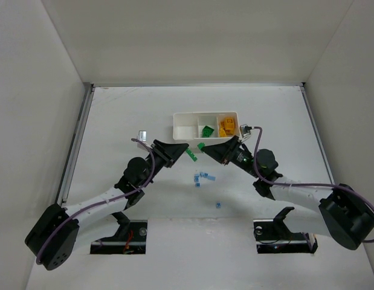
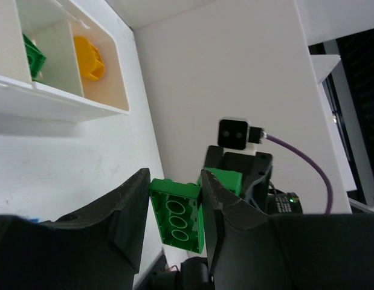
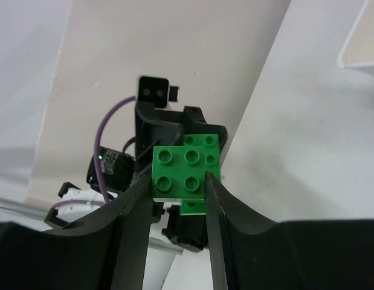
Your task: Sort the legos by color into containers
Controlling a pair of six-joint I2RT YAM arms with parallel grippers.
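Note:
The green brick in the tray's middle section lies outward, to the right in the top view, so the left gripper needs to move outward over that section and release its brick.
The white tray has three compartments: the left one empty, a green brick in the middle one, orange bricks in the right one. My left gripper is shut on a green brick, seen from its underside in the left wrist view. My right gripper is shut on a second green brick, a square four-stud one. Both grippers meet tip to tip just in front of the tray. The bricks are close together; I cannot tell if they touch.
Several small light blue bricks lie on the table in front of the grippers, one more nearer the arm bases. The tray wall shows upper left in the left wrist view, its corner upper right in the right wrist view.

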